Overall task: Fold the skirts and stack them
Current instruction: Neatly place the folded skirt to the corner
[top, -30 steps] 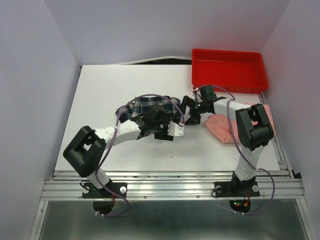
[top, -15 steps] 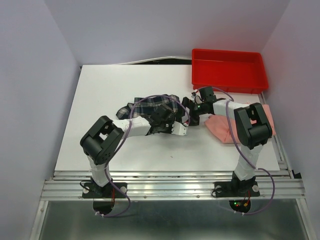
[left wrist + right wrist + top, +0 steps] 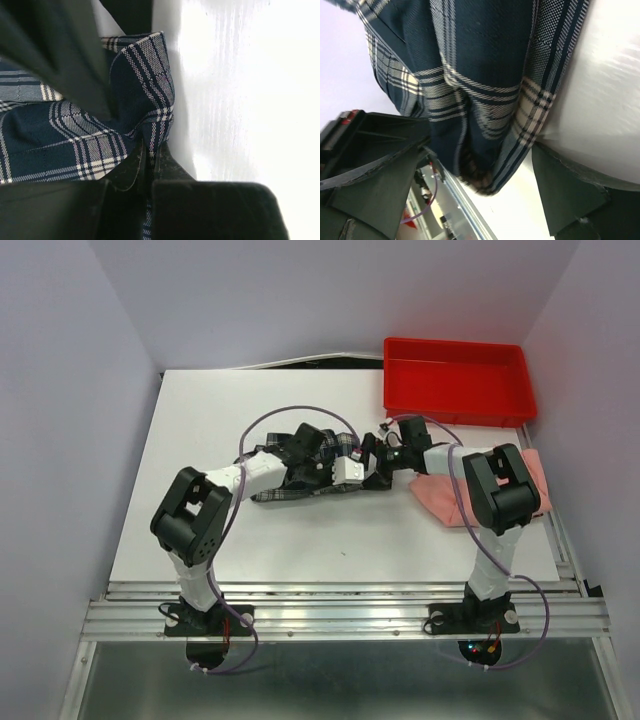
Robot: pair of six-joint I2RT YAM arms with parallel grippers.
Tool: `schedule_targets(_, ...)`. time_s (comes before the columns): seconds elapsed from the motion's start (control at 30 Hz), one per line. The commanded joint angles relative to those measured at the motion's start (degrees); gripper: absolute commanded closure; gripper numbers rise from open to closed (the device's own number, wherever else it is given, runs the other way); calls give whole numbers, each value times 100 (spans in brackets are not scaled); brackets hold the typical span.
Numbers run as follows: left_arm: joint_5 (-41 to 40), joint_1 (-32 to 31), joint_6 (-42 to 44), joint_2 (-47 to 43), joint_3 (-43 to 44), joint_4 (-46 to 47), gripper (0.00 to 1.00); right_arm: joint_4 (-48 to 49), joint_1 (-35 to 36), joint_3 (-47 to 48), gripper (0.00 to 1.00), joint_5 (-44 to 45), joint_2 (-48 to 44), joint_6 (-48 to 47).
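Note:
I will move my right gripper to the left in the top view next, because the plaid skirt's hanging fold (image 3: pixel 482 145) is on that side of it, between its open fingers.
The dark plaid skirt (image 3: pixel 283 491) lies bunched at the middle of the white table (image 3: pixel 220 420), partly under my left arm. My left gripper (image 3: pixel 354 478) is at its right edge. In the left wrist view the left gripper (image 3: pixel 150 150) is shut on a fold of the plaid skirt (image 3: pixel 135 90). My right gripper (image 3: pixel 378 464) faces it from the right. It (image 3: pixel 480 160) is open, and a hanging edge of the plaid skirt (image 3: pixel 485 75) sits between its wide-apart fingers (image 3: pixel 570 195). The salmon-pink skirt (image 3: pixel 445 498) lies crumpled at the right, partly under the right arm.
A red plastic tray (image 3: pixel 457 380) stands at the back right corner of the table. The purple walls close in on both sides. The arms' bases and a metal rail (image 3: pixel 340 612) run along the near edge.
My left gripper has shut on the plaid skirt's edge and shifted back and slightly left, its elbow pulling in. The skirt is more bunched. The right gripper stayed open and nearly still.

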Motion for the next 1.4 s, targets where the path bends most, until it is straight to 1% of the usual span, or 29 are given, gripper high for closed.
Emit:
schedule_targets(0.0,895,205,-394,-163,461,-417,100,967,71,-73,0,-509,187,470)
schedule_targets(0.03,1053,318,-429,-119,540,-460,100,888,72,-38,0,-500,223,444)
schedule_targets(0.13,1195,468,-447,-83,602,-487,100,756,194,-20,0,-544,381,523)
schedule_targets(0.23,1379,530,-307,-57,716,-654,100,659,195,-55,0,-518,425,566)
schedule_targets(0.37,1616,539,123,-127,638,-890,100,1457,195,14,0,-474,582,1215)
schedule_targets(0.53,1705,504,589,-22,655,-1216,100,1907,388,436,0,-456,996,1331)
schedule_targets(0.6,1696,495,599,22,699,-1243,100,1985,555,569,0,-456,1137,1322)
schedule_targets(0.63,1687,504,590,74,734,-1234,100,2030,608,552,1,-439,1172,1314)
schedule_targets(0.67,1652,504,581,92,786,-1217,100,2048,608,534,6,-395,1181,1296)
schedule_targets(0.7,1608,504,538,92,813,-1182,98,2126,669,456,12,-334,1172,1235)
schedule_targets(0.73,1538,504,276,66,839,-1121,87,2136,670,411,20,-264,1163,1191)
schedule_targets(0.77,1398,539,108,23,909,-998,81,2118,670,367,36,-159,1137,1130)
schedule_targets(0.8,1353,661,-294,-152,910,-840,67,2057,670,280,49,34,1050,955)
schedule_targets(0.83,1353,662,-298,-302,910,-839,60,1987,670,253,49,123,997,858)
schedule_targets(0.87,1162,819,-1011,-486,797,-447,54,1891,670,244,60,211,944,752)
schedule_targets(0.9,1029,890,-1279,-679,726,-287,47,1672,670,244,64,299,891,516)
schedule_targets(0.93,880,934,-1456,-1099,664,-215,28,1557,670,270,67,369,830,401)
schedule_targets(0.97,487,952,-1484,-1320,612,-241,16,1451,670,296,72,387,803,295)
schedule_targets(1.0,318,952,-1397,-1540,585,-302,4,1250,670,314,74,405,768,85)
schedule_targets(1.03,124,961,-1396,-1995,550,-259,2,1196,670,323,76,414,707,22)
schedule_targets(1.07,-304,996,-1510,-2226,445,-189,2,1143,670,288,79,431,689,-118)
schedule_targets(1.1,-604,1005,-1676,-2437,383,-66,2,1090,670,279,79,449,663,-232)
schedule_targets(1.13,-955,1014,-1921,-2830,322,248,2,1020,670,279,80,458,645,-364)
schedule_targets(1.17,-1733,1040,-2176,-3008,251,364,2,924,670,296,83,466,619,-496)
schedule_targets(1.2,-2263,1092,-2944,-3280,225,496,2,740,670,323,83,527,610,-671)
schedule_targets(1.23,-2529,1189,-3248,-3361,216,584,2,695,670,323,83,563,583,-760)
schedule_targets(1.3,-2401,1504,-3706,-3414,452,218,2,485,670,323,86,607,513,-883)
schedule_targets(1.33,-2269,1872,-4265,-3293,592,-367,2,431,670,323,87,668,496,-901)
schedule_targets(1.37,-2146,2058,-4627,-3187,863,-695,4,387,670,314,88,677,452,-893)
